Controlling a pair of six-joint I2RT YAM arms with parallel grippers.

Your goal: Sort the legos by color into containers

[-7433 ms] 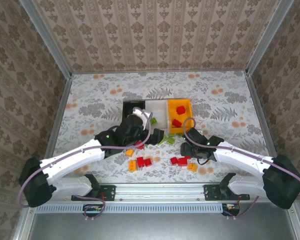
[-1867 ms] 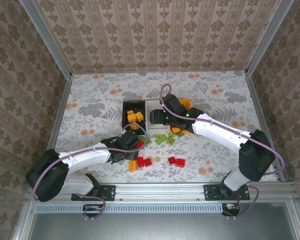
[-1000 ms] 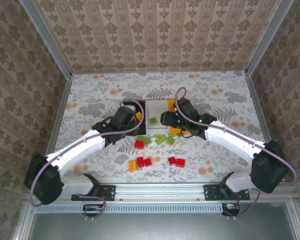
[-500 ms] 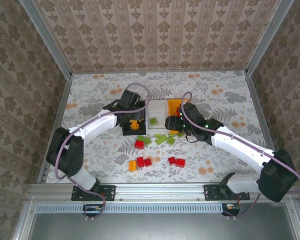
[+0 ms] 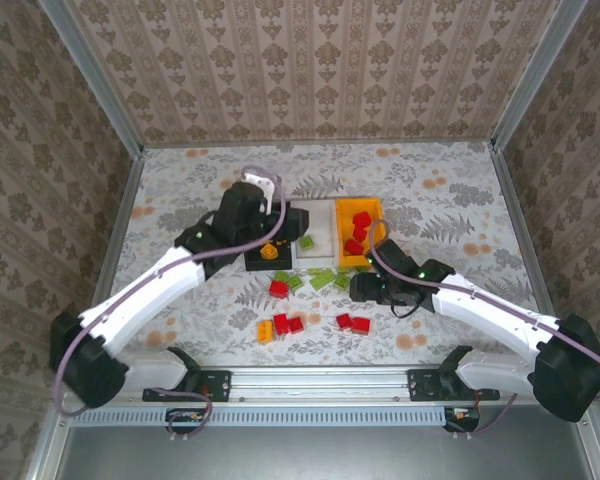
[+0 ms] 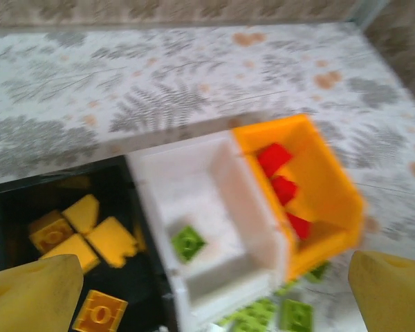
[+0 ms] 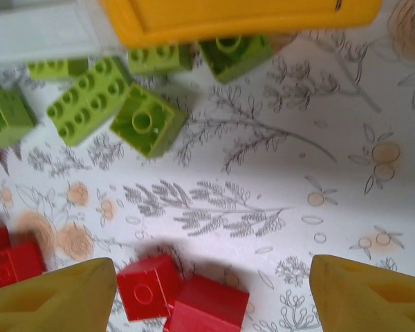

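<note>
My right gripper descends backward next onto the paired red lego nearer my base, below and back from it, since the orange container (image 6: 325,180) holds reds.
My left gripper (image 5: 288,221) hangs open and empty over the black container (image 5: 252,263). In the left wrist view this black container (image 6: 62,197) holds several orange-yellow legos (image 6: 90,232). Beside it, the white container (image 6: 194,176) holds one green lego (image 6: 188,243), and the orange container (image 6: 325,180) holds red legos (image 6: 275,158). My right gripper (image 5: 364,288) is low over the table, open. Its fingertips (image 7: 55,297) are still above and short of two red legos (image 7: 146,287) lying on the table. Green legos (image 7: 90,100) lie just in front of the orange container's rim (image 7: 235,17).
More loose legos lie on the flowered table: a green cluster (image 5: 325,280), red ones (image 5: 279,288) (image 5: 287,323) and an orange one (image 5: 265,332) near the front. Metal rails and patterned walls close the table in on all sides.
The left gripper has opened over the black container and an orange lego now lies in it. The right arm has drawn back from the containers and come down toward the two red legos.
</note>
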